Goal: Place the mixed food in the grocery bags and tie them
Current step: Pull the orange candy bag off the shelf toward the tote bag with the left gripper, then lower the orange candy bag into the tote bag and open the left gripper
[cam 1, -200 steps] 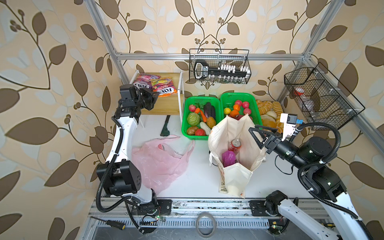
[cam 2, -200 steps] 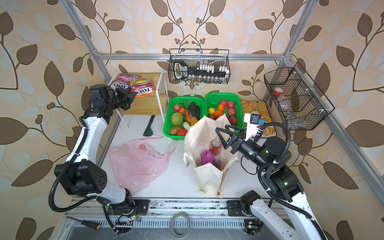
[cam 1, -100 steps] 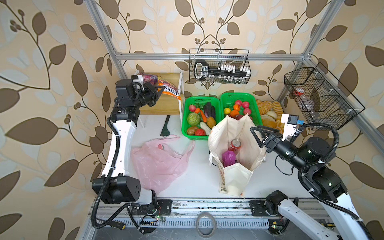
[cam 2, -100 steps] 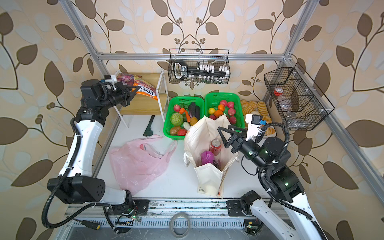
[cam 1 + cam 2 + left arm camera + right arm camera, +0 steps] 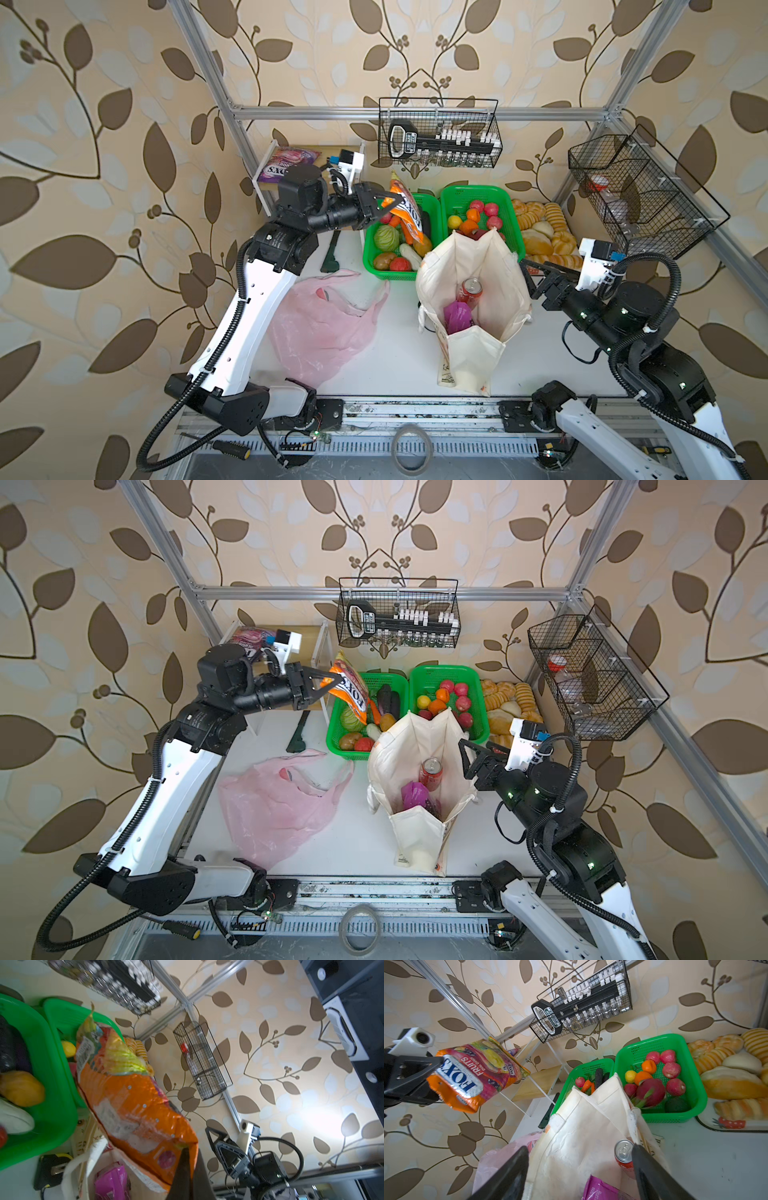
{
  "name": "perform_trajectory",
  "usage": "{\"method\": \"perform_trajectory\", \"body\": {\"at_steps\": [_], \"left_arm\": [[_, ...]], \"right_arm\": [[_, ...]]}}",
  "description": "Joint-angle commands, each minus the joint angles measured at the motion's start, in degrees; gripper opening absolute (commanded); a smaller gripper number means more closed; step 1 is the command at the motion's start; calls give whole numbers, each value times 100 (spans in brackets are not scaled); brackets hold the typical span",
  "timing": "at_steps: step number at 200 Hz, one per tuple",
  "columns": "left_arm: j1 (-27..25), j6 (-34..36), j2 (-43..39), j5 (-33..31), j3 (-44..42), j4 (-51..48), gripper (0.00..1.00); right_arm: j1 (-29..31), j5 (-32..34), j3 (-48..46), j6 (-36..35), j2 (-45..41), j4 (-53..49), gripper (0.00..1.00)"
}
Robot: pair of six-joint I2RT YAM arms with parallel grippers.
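Observation:
My left gripper moves back over the tote's free spot beside the purple packet (image 5: 456,316) next, since that spot lies below and back from it. It then lowers the pouch and releases.
My left gripper (image 5: 397,198) (image 5: 188,1149) is shut on a corner of the orange FOX'S pouch (image 5: 409,210) (image 5: 351,692) (image 5: 473,1073). The pouch hangs in the air over the left green basket (image 5: 374,268), just left of the cream tote (image 5: 440,270) (image 5: 390,750). The tote stands open and holds a red soda can (image 5: 470,289) (image 5: 624,1154) and a purple packet (image 5: 456,316). At the tote's right rim my right gripper (image 5: 530,280) (image 5: 579,1147) is open wide, holding nothing. A pink bag (image 5: 328,324) lies flat on the table.
The right green basket (image 5: 482,195) holds a dragon fruit (image 5: 651,1089), a lemon (image 5: 630,1076) and an orange (image 5: 642,1077). Bread loaves (image 5: 540,232) lie on a tray beside it. A purple pouch (image 5: 286,164) lies on the shelf. Wire baskets (image 5: 438,137) (image 5: 640,199) hang on the frame.
My left gripper has lifted the orange pouch off the shelf and carried it right, over the left green basket. The right gripper has hardly moved.

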Motion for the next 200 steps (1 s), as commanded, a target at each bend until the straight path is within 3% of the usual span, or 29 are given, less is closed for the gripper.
{"method": "perform_trajectory", "body": {"at_steps": [1,41,72,128,165,181,192,200], "left_arm": [[-581,115,-127,86,-222,395,0],[-1676,-23,476,171,-519,618,0],[-2217,-321,1114,159,-650,1171,0],[-2522,-1053,1844,-152,-945,1668,0],[-2632,-1037,2159,-140,-938,1360,0],[-2654,-665,2125,-260,-935,827,0],[-2657,-259,2035,-519,-893,241,6],[-2659,-6,1965,-652,-867,-102,19]], "right_arm": [[-5,359,124,-101,93,-570,79],[-201,100,-66,-45,227,-876,80],[-527,-372,-305,-22,292,-936,80],[-887,-772,-652,-38,281,-923,81],[-1004,-879,-810,-56,314,-884,81],[-1044,-902,-825,-98,340,-900,81],[-1063,-907,-826,-126,342,-914,81],[-1089,-902,-842,-149,341,-913,81]]}}
